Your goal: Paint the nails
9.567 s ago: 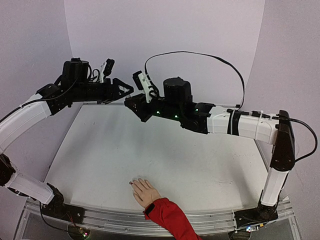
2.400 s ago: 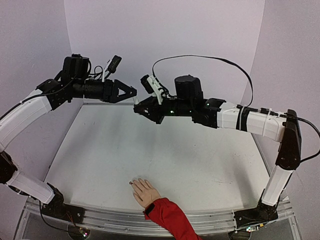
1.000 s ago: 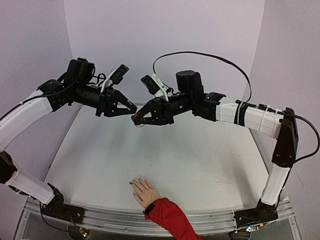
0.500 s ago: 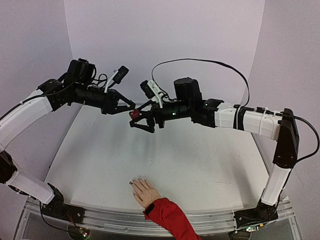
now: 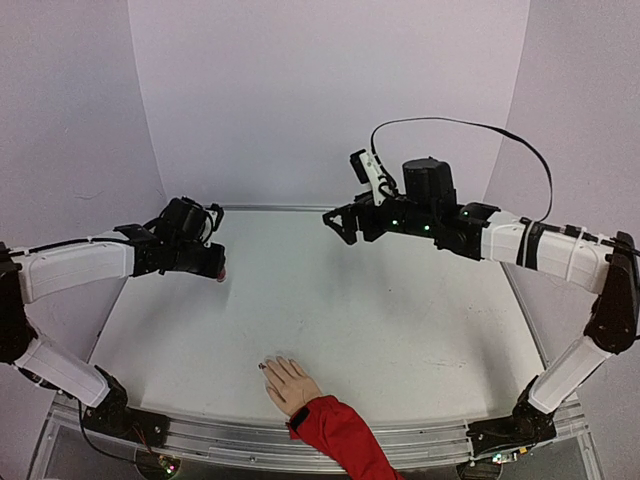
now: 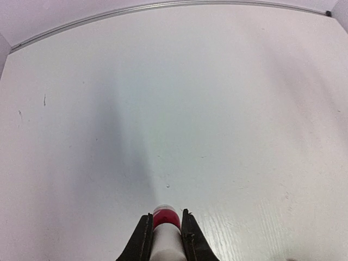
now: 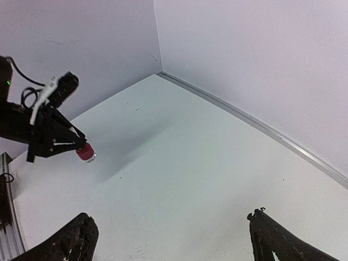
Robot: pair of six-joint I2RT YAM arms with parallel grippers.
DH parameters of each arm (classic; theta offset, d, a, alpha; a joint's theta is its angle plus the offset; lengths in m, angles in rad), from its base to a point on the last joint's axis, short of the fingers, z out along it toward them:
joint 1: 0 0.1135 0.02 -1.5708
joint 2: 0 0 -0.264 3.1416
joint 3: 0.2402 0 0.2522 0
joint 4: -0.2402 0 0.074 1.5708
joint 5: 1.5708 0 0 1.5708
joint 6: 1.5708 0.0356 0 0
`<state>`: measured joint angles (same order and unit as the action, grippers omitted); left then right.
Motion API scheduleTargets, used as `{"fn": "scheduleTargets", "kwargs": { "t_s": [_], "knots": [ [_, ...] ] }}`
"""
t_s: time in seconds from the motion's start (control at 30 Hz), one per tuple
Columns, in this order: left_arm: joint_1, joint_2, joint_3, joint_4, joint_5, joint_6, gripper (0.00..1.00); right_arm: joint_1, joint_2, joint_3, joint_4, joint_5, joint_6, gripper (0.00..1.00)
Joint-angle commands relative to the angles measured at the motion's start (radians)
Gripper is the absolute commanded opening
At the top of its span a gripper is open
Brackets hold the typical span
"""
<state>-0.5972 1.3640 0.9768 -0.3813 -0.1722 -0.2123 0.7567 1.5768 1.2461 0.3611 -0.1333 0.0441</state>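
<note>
I should next lower the polish bottle (image 6: 166, 216) in my left gripper onto the bare tabletop below and let go of the bottle's white cap. The bottle's glass end is still above the tabletop.
The beige mannequin hand (image 5: 289, 383) with a red sleeve (image 5: 338, 432) lies palm down at the table's near edge. Its nails (image 5: 267, 366) point to the far left, too small to read clearly. My left gripper (image 5: 217, 270) hangs low over the table's left side, shut on the white cap of the dark-red polish bottle (image 6: 166, 216); the glass end sticks out past the fingertips. In the right wrist view, that bottle (image 7: 85, 152) shows just above the table. My right gripper (image 5: 340, 222) hovers at the back centre, open and empty, fingers (image 7: 76, 242) wide apart.
A metal rail (image 5: 250, 440) runs along the near edge beside the arm bases. Pale walls (image 5: 330, 90) close the table at the back and sides. The right arm's black cable (image 5: 470, 122) loops above it.
My right gripper opened, let go of the bottle and drew back to the right. My left arm carried the bottle down and to the left, close to the table.
</note>
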Motion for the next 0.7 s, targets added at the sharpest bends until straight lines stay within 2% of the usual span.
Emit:
{"fn": "scheduleTargets", "kwargs": {
  "t_s": [0.0, 0.23, 0.67],
  "knots": [
    [0.008, 0.064, -0.036, 0.246, -0.185, -0.051, 0.00, 0.006, -0.068, -0.024, 0.039, 0.064, -0.015, 0.98],
    [0.043, 0.203, -0.051, 0.276, -0.217, -0.118, 0.00, 0.006, -0.108, -0.044, 0.039, 0.111, -0.020, 0.98],
    [0.043, 0.278, -0.116, 0.322, -0.285, -0.144, 0.03, 0.002, -0.138, -0.070, 0.044, 0.133, -0.027, 0.98]
  ]
}}
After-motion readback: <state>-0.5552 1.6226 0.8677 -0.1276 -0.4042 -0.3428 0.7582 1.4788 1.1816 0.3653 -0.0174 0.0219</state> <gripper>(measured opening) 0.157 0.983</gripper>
